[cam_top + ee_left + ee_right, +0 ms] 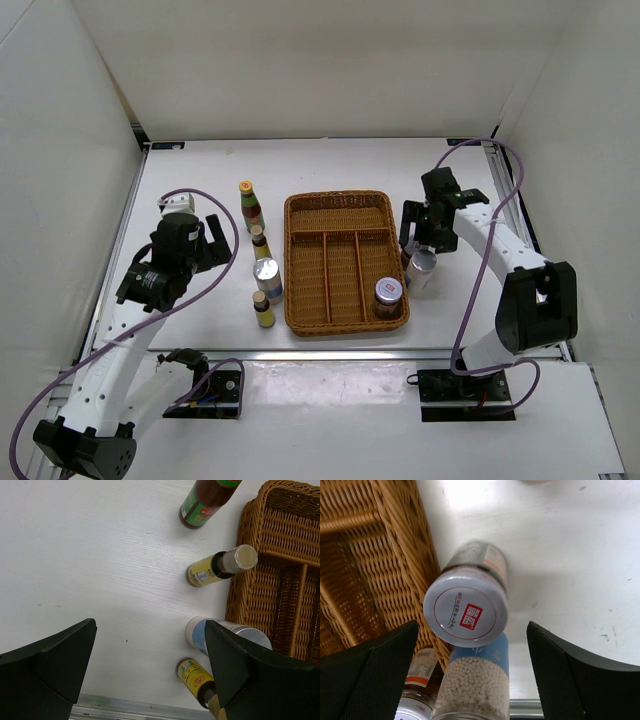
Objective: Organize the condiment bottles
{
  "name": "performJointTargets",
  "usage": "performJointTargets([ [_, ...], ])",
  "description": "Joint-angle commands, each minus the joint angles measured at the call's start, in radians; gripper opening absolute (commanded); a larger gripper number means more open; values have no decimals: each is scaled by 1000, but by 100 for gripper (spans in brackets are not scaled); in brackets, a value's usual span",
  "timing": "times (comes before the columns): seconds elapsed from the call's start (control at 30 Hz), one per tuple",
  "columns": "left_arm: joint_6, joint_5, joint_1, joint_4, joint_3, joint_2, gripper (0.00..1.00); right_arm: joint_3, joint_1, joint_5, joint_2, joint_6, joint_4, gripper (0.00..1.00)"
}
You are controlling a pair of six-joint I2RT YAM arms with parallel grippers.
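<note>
My right gripper will next lower its open fingers to the silver-lidded jar below, beside the tray's side, around its round lid (413, 247) (465, 607), which already shows between them.
Left of the wicker tray (300, 262) stand a yellow-capped sauce bottle (250, 205), a small brown bottle (260, 242), a silver-lidded jar (267, 278) and another small brown bottle (263, 309). My left gripper (195, 240) hovers open to their left, holding nothing. The left wrist view shows the same row: sauce bottle (205, 502), yellow-labelled bottle (215, 567), jar (200, 632), bottle (195, 675). One jar (388, 297) stands in the tray's near right corner. My right gripper (472, 675) is open above a silver-lidded jar (465, 611) and a blue-labelled jar of white beads (477, 685) beside the tray's right wall.
The tray (360, 565) has long compartments and one cross compartment at the back. White walls enclose the table on three sides. A metal rail (150, 707) runs along the near table edge.
</note>
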Motion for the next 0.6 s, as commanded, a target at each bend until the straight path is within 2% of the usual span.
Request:
performJointTargets([
  [0.0, 1, -9, -4, -2, 17, -6, 100, -20, 18, -31, 16, -7, 19, 92],
  [0.2, 1, -9, -4, -2, 17, -6, 100, -29, 28, -31, 46, 13, 39, 91],
  [0.4, 1, -9, -4, -2, 17, -6, 100, -38, 28, 2, 46, 22, 39, 82],
  [0.57, 1, -9, -4, -2, 17, -6, 100, -48, 28, 21, 37, 31, 39, 79],
])
